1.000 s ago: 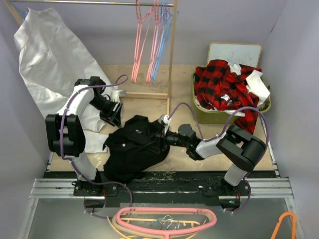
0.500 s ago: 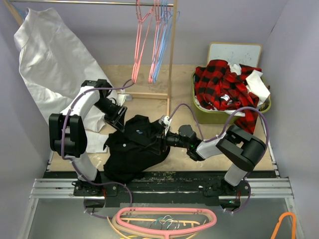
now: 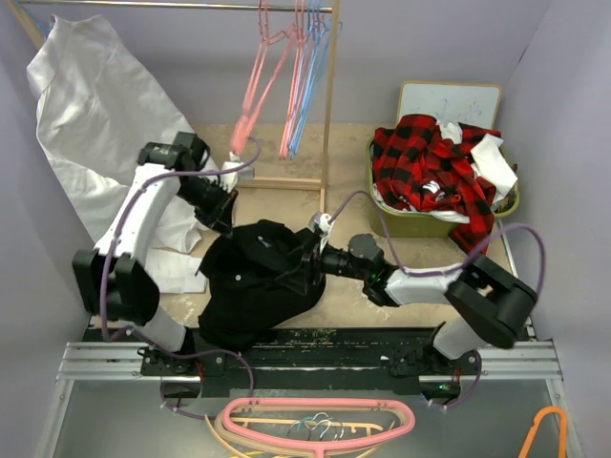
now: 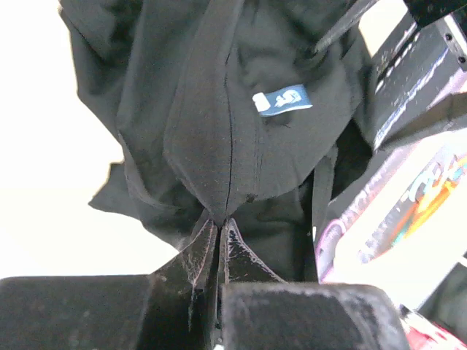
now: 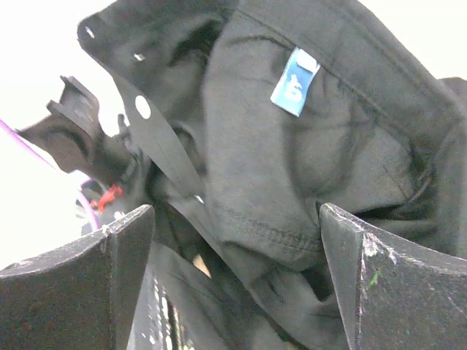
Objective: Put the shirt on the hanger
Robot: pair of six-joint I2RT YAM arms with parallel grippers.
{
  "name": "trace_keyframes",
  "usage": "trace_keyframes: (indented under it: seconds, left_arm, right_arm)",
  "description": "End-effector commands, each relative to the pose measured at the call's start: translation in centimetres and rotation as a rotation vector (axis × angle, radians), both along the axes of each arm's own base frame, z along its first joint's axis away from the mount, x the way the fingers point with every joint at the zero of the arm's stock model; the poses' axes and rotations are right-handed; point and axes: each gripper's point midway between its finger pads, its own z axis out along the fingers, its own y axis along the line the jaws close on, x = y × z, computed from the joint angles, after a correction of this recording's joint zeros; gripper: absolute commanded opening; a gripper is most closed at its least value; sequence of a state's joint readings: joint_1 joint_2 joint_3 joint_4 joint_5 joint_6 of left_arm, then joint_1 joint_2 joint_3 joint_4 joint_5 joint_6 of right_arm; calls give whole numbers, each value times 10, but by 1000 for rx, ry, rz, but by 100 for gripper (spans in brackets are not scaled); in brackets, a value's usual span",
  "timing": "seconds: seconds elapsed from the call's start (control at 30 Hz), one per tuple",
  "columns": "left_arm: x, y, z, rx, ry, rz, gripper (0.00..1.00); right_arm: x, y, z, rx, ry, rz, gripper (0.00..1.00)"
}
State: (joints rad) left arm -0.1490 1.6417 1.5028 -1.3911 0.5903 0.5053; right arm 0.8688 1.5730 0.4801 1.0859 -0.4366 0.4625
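Observation:
The robot's right gripper is straddling a nearer fold of the shirt, so it will move outward onto the shirt's collar beside the blue label (image 3: 293, 234) (image 5: 416, 82).
The black shirt (image 3: 263, 281) lies bunched on the table between both arms. My left gripper (image 3: 221, 212) is shut on a fold at its far left edge; in the left wrist view the fingertips (image 4: 219, 224) pinch a seamed ridge of shirt (image 4: 219, 109) below a blue label (image 4: 282, 100). My right gripper (image 3: 304, 260) stands open over the collar area, and its fingers (image 5: 130, 244) straddle a hemmed fold of shirt (image 5: 292, 168) without closing on it. The light blue hanger (image 3: 307, 81) hangs on the rail at the back, among pink ones.
Pink hangers (image 3: 253, 91) hang beside a wooden rack post (image 3: 329, 105). A big white cloth (image 3: 100, 124) drapes at the left. A green basket (image 3: 382, 212) at the right holds a red plaid shirt (image 3: 430, 167). More pink hangers (image 3: 315, 417) lie in front of the arm bases.
My left gripper closed on the shirt's edge and drew back toward the far left. My right gripper opened wider and rose slightly over the collar. A pink hanger swung.

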Motion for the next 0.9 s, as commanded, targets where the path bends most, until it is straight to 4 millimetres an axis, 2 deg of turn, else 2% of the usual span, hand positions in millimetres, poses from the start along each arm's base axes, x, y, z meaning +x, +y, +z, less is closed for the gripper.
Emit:
trace_keyframes:
  seconds: [0.0, 0.07, 0.13, 0.23, 0.3, 0.47, 0.63, 0.87]
  left_arm:
    - [-9, -7, 90, -82, -308, -53, 0]
    - [-14, -4, 108, -70, -383, -59, 0]
    - [-18, 0, 114, -50, -408, -62, 0]
    - [-24, 2, 116, -36, -408, -68, 0]
    - [-29, 1, 119, -44, -409, -78, 0]
    - [-40, -5, 133, -78, -444, -114, 0]
    - [-44, -5, 139, -75, -476, -120, 1]
    - [-45, -6, 137, -74, -466, -125, 1]
  right_arm:
    - [15, 4, 98, 141, -169, -57, 99]
    - [24, -4, 120, 165, -208, -114, 100]
    - [37, -14, 134, 188, -230, -164, 100]
    - [62, -31, 147, 238, -214, -198, 100]
    - [76, -39, 148, 260, -209, -209, 100]
    - [101, -24, 117, 174, -231, -188, 99]
    - [101, -3, 90, 163, -212, -80, 97]
    - [109, 8, 59, 120, -187, -49, 97]
